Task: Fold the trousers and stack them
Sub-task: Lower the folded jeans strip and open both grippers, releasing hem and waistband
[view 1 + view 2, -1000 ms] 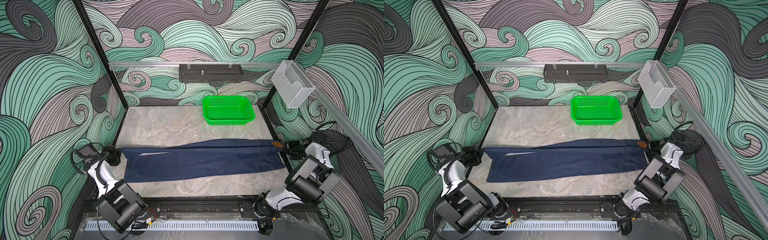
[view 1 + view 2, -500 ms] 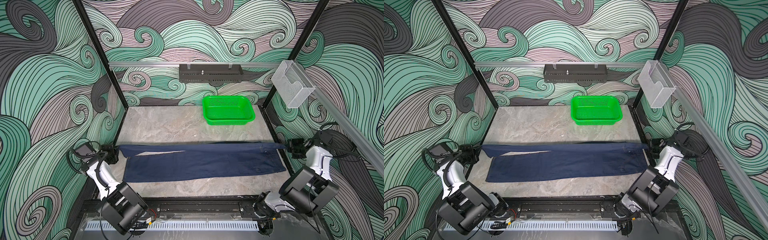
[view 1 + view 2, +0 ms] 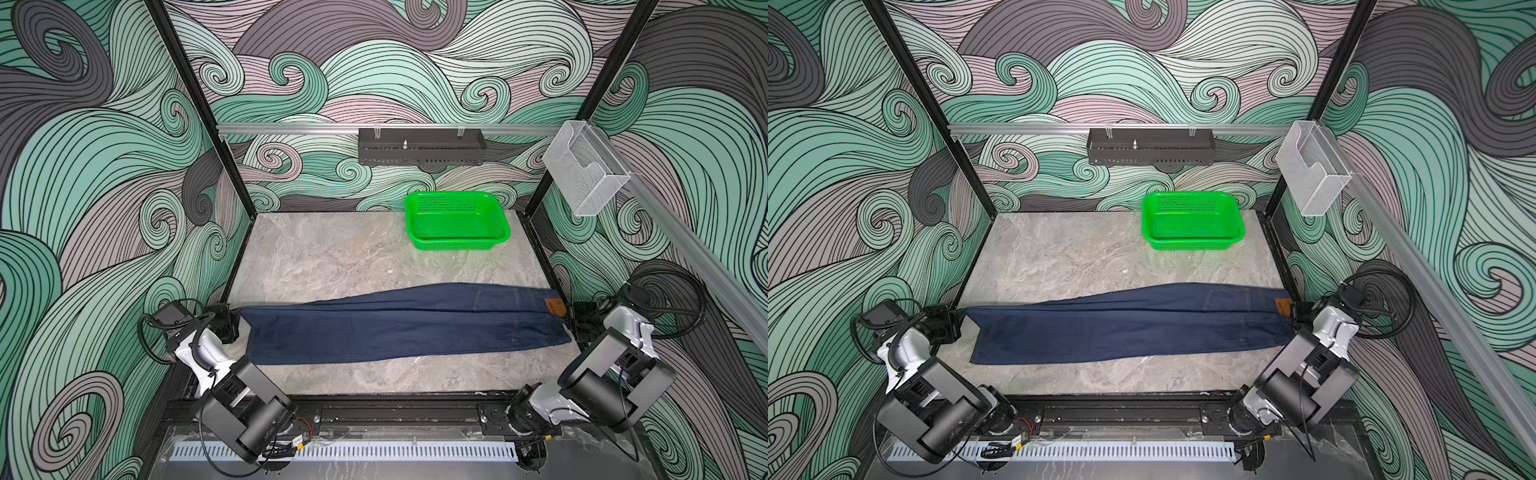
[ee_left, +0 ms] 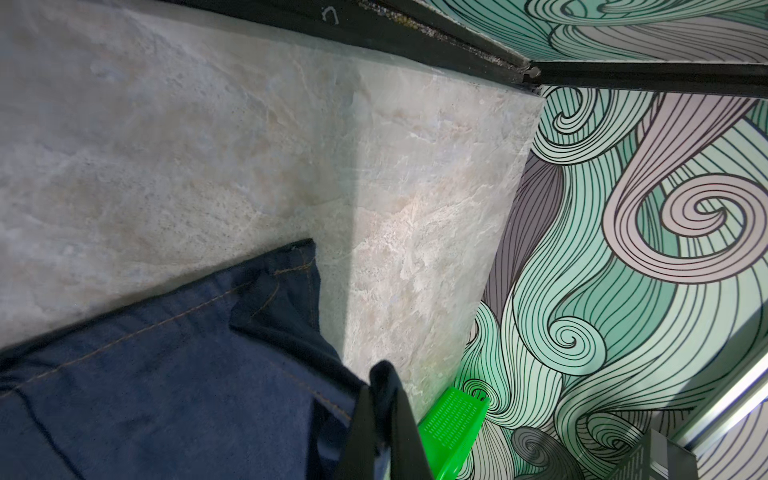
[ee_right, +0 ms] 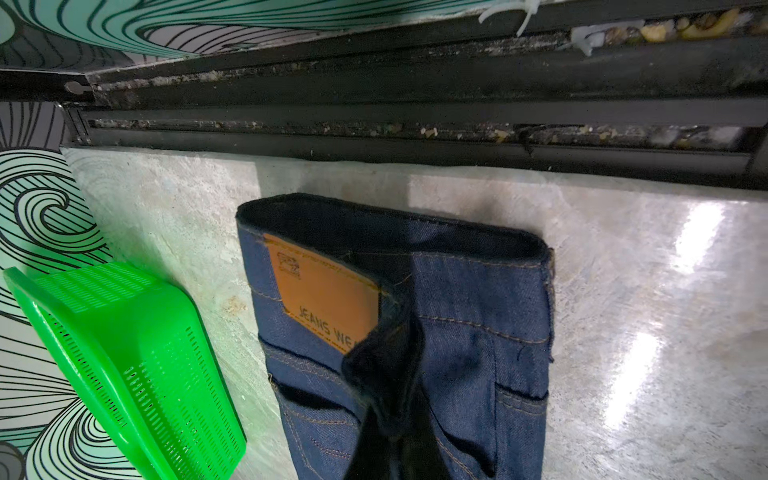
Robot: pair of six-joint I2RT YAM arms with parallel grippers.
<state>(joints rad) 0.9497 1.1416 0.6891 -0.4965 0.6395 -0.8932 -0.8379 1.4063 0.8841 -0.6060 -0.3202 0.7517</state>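
Next, my right gripper draws the bunched fold of the trousers back over the near waistband corner [image 3: 565, 339] [image 5: 540, 260] and releases, since it lies uncovered back toward the base.
The trousers [image 3: 399, 328] [image 3: 1125, 328], dark navy jeans with orange stitching, lie stretched left to right across the near half of the marble table in both top views. The leg ends are at the left and the waistband with its tan patch [image 3: 555, 307] [image 5: 328, 299] at the right. My left gripper [image 3: 232, 322] [image 3: 957, 318] [image 4: 384, 374] is shut on a pinch of denim at the far corner of the leg hem. My right gripper [image 3: 571, 318] [image 3: 1292, 313] [image 5: 386, 361] is shut on a bunch of waistband cloth beside the patch. Both sit low at the table's side edges.
A green plastic basket [image 3: 457, 245] [image 3: 1192, 245] [image 4: 451, 419] [image 5: 124, 357] stands at the back right of the table. A black rack [image 3: 419, 151] hangs on the back wall and a clear holder [image 3: 582, 174] on the right post. Black frame rails border the table.
Half a second ago the held far edge was raised and pulled taut in a straight line. Both grippers have since come down and nearer, and the trousers now rest flatter on the table.
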